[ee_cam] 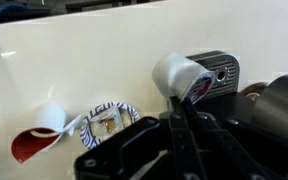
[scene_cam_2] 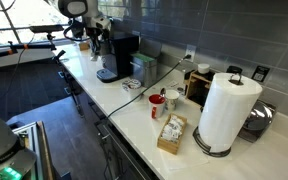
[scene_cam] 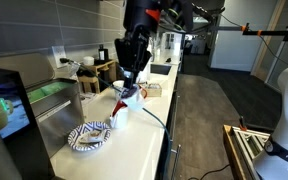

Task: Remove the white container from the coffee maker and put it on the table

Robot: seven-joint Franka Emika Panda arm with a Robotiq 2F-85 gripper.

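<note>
My gripper should turn, go down to the tabletop (ee_cam: 138, 76) beside the plate and let go of the small white container (ee_cam: 176, 72) there, because the spot below it is empty.
In the wrist view my gripper (ee_cam: 174, 102) is shut, its two fingers pressed together on the edge of the small white container (ee_cam: 176, 72), which sticks out past the fingertips above the cream table (ee_cam: 84, 60). In an exterior view the gripper (scene_cam: 134, 72) hangs over the table (scene_cam: 149, 135), right by the black coffee maker (scene_cam: 9, 105) with its glowing teal screen. The coffee maker (scene_cam_2: 119, 55) also shows at the far end of the table (scene_cam_2: 134, 112). I can make out the container in exterior view 1, held in the gripper's fingertips above the table.
A blue-patterned plate (scene_cam: 89, 135) (ee_cam: 109, 120) lies near a white mug with red parts (scene_cam: 124, 100) (ee_cam: 39, 132) (scene_cam_2: 159, 100). A steel recycle bin (scene_cam: 54, 95) stands beside the coffee maker. A tall paper roll (scene_cam_2: 224, 110) and a small wooden box (scene_cam_2: 171, 133) stand farther along.
</note>
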